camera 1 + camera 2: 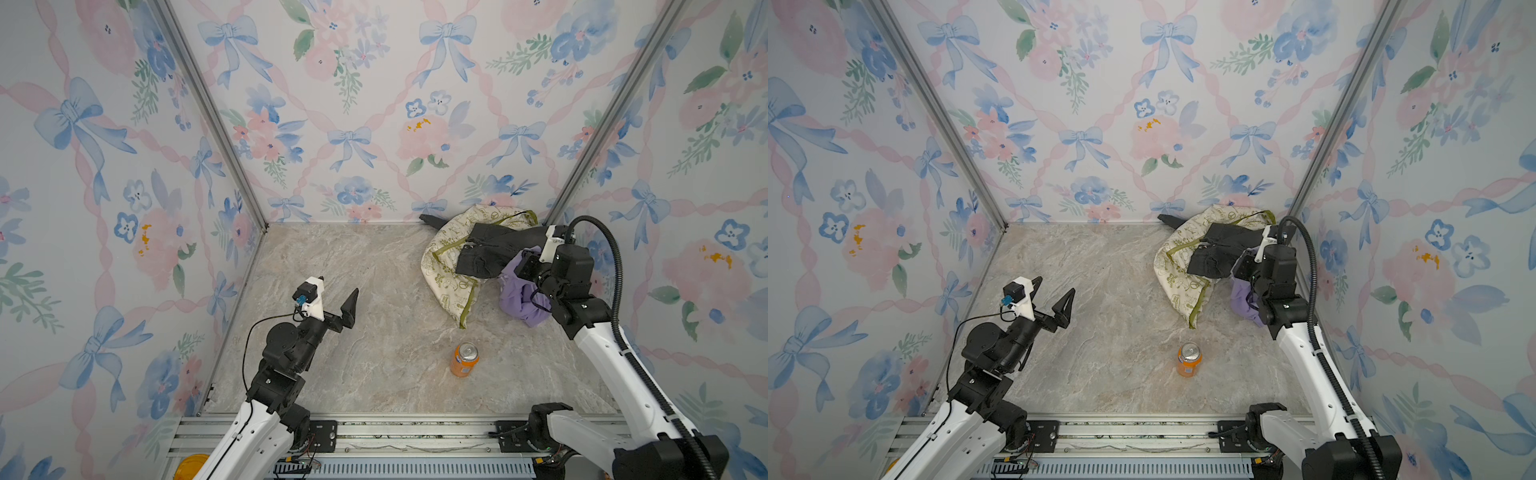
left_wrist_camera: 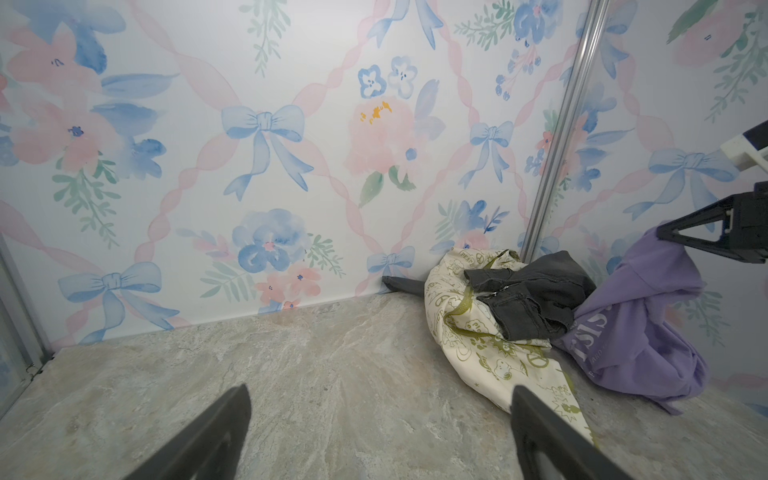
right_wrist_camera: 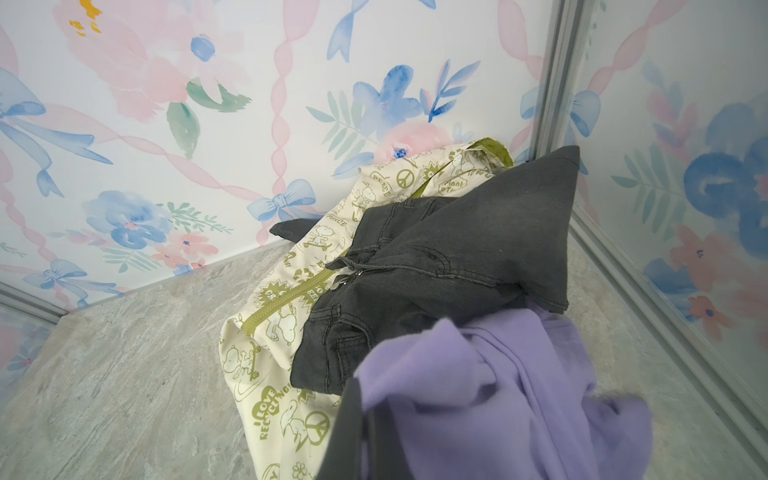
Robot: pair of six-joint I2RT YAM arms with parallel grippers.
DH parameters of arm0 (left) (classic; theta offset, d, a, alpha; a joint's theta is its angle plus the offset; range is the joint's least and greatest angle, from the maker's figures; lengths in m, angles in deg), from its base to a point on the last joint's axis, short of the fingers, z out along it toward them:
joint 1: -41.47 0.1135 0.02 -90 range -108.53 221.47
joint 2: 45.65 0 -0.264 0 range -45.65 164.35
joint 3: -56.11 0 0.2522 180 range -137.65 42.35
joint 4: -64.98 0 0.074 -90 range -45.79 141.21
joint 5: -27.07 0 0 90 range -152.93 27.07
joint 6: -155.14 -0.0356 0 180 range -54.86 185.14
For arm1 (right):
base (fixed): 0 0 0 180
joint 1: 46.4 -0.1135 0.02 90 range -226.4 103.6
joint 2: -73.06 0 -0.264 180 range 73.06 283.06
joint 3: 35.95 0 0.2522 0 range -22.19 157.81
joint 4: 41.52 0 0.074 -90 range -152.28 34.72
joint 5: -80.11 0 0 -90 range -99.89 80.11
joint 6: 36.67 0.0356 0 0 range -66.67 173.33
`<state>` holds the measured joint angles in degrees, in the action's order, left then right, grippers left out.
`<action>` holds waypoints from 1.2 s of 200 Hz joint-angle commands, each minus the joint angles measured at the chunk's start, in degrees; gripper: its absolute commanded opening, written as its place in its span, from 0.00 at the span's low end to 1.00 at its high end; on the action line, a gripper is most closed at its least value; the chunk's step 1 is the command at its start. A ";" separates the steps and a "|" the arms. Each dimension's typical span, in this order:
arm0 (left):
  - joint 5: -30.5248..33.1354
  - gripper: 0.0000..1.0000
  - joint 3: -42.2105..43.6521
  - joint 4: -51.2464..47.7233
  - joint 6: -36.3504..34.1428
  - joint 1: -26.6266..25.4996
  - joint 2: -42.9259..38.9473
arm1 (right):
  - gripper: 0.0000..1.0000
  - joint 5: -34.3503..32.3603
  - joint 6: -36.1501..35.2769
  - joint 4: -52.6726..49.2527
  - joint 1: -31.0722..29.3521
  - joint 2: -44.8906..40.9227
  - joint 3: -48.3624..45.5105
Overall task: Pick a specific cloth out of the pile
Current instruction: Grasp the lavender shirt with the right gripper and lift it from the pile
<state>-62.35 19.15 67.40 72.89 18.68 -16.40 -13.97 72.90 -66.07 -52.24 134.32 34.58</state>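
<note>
The tabletop across the pile from my right gripper is bare. My right gripper needs to rise next, carry the fold past the cream cloth [image 1: 440,266] and release it over that bare spot.
The pile [image 1: 478,253] lies in the back right corner: a cream green-printed cloth [image 1: 440,266] [image 3: 266,365] with dark grey denim [image 1: 490,249] [image 3: 457,257] on top. The lavender cloth [image 1: 517,297] [image 1: 1241,299] [image 2: 640,332] hangs at the pile's near right side. One fold of it is raised off the table, and my right gripper [image 2: 660,233] [image 3: 361,415] is shut on that fold. My left gripper [image 1: 336,289] [image 1: 1052,291] [image 2: 380,390] hovers open over bare table at the left, far from the pile, with nothing between its fingers.
An orange soda can [image 1: 464,359] [image 1: 1189,359] stands upright in front of the pile, near the table's front edge, right of centre. Floral walls close in the back and both sides, with a metal post [image 1: 582,166] right behind the pile. A metal rail [image 1: 395,432] runs along the front edge.
</note>
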 commanded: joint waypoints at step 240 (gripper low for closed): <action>0.55 0.98 -0.78 -0.25 0.34 0.65 0.12 | 0.00 11.52 -8.66 -2.98 -14.50 21.99 43.12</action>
<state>-62.31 19.15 67.36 72.89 19.01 -16.29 -5.11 67.48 -67.49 -62.12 153.00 73.88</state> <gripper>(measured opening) 0.979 0.045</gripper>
